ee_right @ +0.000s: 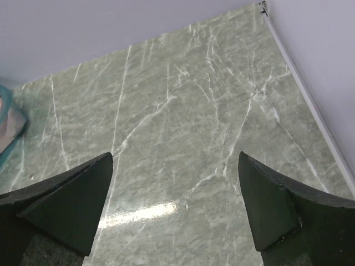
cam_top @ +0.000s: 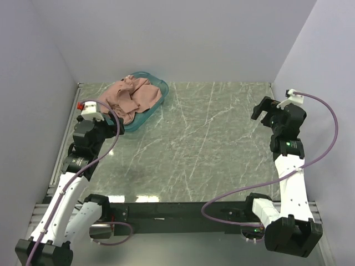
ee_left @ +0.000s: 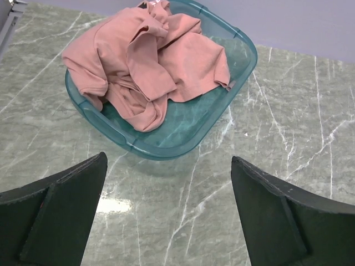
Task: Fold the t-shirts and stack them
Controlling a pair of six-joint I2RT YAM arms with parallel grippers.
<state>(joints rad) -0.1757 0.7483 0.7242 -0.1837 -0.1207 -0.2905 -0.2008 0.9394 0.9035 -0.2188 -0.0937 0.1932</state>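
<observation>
The robot's left gripper needs to move outward and down next, onto the t-shirt heap's raised fold (cam_top: 124,93) (ee_left: 137,36), because the cloth is bunched up there.
Dusty-pink t-shirts (cam_top: 132,96) lie crumpled in a heap inside a teal plastic tray (cam_top: 151,111) at the back left of the marble table. In the left wrist view the t-shirts (ee_left: 150,61) fill most of the tray (ee_left: 183,141), spilling over its left rim. My left gripper (cam_top: 113,126) hovers just in front of the tray, open, nothing between its fingers (ee_left: 61,213). My right gripper (cam_top: 265,111) is raised at the right side of the table, open and empty, far from the shirts; its fingers (ee_right: 288,210) frame bare marble.
Grey-green marble tabletop (cam_top: 211,149) spreads between the arms. White walls close in the left, back and right sides. A metal rail (ee_right: 310,105) runs along the table's right edge. A sliver of the tray (ee_right: 4,124) shows at the left edge of the right wrist view.
</observation>
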